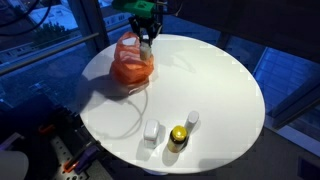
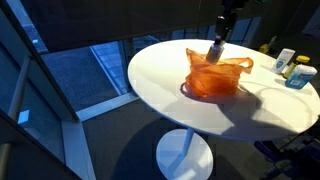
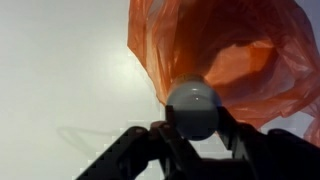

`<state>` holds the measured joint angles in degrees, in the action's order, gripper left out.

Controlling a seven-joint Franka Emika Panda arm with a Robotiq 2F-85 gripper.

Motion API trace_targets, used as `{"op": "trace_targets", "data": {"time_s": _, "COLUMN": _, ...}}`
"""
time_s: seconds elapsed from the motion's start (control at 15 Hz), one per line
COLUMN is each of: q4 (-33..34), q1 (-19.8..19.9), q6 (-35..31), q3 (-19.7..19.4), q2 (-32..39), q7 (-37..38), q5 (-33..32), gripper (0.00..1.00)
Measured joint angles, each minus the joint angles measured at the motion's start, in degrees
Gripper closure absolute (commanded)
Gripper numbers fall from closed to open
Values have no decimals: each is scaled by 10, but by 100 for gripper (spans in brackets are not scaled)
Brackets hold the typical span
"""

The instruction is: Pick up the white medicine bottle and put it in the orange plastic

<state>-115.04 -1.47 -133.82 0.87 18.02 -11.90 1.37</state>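
Note:
The bottle will go with my gripper from the orange bag's edge toward the middle of its opening (image 1: 131, 49) (image 3: 238, 60) and then down.
My gripper (image 1: 146, 43) hangs over the orange plastic bag (image 1: 132, 62) at the far side of the round white table (image 1: 215, 85). In the wrist view the jaws (image 3: 195, 128) are shut on the white medicine bottle (image 3: 193, 108), seen end-on as a pale round shape between the fingers, just at the bag's open edge (image 3: 230, 50). In an exterior view the gripper (image 2: 214, 52) holds the bottle (image 2: 213, 53) right above the bag (image 2: 215, 76).
Near the table's front edge stand a small white box (image 1: 153, 130), a yellow-lidded dark jar (image 1: 178, 136) and a small white bottle (image 1: 191, 120); these also show in an exterior view (image 2: 293, 68). The shadow of a cable on my arm lies on the table.

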Motion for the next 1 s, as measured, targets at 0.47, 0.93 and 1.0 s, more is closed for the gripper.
{"op": "trace_targets", "data": {"time_s": 0.47, "q4": -6, "q1": -5, "q6": 3, "q3": 0, "q2": 3, "q7": 27, "q5": -32, "gripper": 81}}
{"op": "trace_targets", "data": {"time_s": 0.93, "q4": -18, "q1": -20, "q6": 4, "q3": 2, "q2": 13, "q7": 44, "q5": -56, "gripper": 81}}
{"op": "trace_targets", "data": {"time_s": 1.0, "q4": -19, "q1": -21, "q6": 4, "q3": 2, "q2": 15, "q7": 47, "q5": -59, "gripper": 81}}
